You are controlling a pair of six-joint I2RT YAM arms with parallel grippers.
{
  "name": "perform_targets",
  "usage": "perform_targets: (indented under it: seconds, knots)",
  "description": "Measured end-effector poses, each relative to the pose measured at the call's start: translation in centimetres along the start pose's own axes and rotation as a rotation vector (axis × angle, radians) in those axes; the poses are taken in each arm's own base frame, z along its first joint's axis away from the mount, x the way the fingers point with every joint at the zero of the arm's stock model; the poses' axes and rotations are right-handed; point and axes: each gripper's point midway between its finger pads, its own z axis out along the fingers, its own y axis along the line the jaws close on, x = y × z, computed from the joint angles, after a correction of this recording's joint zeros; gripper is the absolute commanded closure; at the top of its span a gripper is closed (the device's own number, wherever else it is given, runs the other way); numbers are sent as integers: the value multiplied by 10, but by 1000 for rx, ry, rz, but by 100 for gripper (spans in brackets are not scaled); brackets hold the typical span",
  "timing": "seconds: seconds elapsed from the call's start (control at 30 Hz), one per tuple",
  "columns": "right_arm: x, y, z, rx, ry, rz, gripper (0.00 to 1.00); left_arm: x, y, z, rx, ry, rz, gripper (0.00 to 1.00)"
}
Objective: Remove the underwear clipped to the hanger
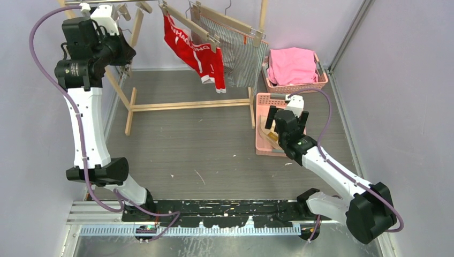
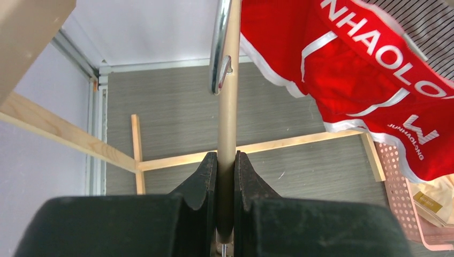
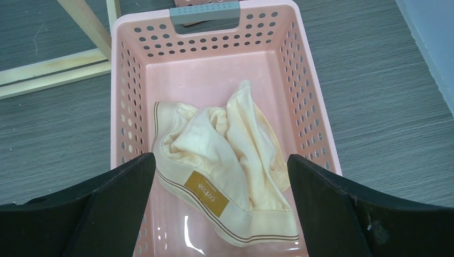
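Observation:
My left gripper moves outward next, hooks the hanger onto the rack's metal bar (image 1: 116,1) and releases the hanger's tan bar, since the cream underwear (image 1: 266,134) already lies in the pink basket.
The red underwear (image 1: 195,51) (image 2: 364,80) with white trim and lettering hangs clipped to a wooden hanger (image 1: 187,21). Behind it hangs the grey-and-white striped underwear (image 1: 235,53) (image 2: 428,21) on another hanger. My left gripper (image 1: 129,54) (image 2: 226,158) is high at the left end of the rack. It is shut on the tan bar of a hanger (image 2: 227,96) just below its metal hook. The cream underwear (image 3: 225,155) (image 1: 266,134) lies crumpled in the pink basket (image 3: 128,96). Above it my right gripper (image 3: 220,159) (image 1: 287,113) stands open, holding nothing.
A wooden clothes rack (image 1: 187,104) stands across the back of the floor. A second pink basket (image 1: 300,85) holding a pink cloth (image 1: 292,64) sits at the back right, just beyond the first basket (image 1: 262,99). Walls close in on both sides.

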Motion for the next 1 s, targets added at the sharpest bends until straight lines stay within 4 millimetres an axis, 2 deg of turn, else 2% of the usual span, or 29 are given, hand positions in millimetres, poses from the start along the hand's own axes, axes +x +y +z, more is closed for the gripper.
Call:
perform_targets:
  seconds: [0.33, 0.5, 0.73, 1.0]
  knots:
    - [5, 7, 0, -29, 18, -13, 0, -32, 3, 3, -12, -126, -15, 100]
    - [7, 11, -1, -44, 21, -18, 0, -56, 11, 10, -33, -196, -30, 100]
    - [14, 12, -2, -50, 32, -31, 0, -51, 20, 26, -50, -180, -54, 100]
    - [15, 15, -3, -60, 34, -36, 0, -51, 30, 32, -77, -181, -72, 100]
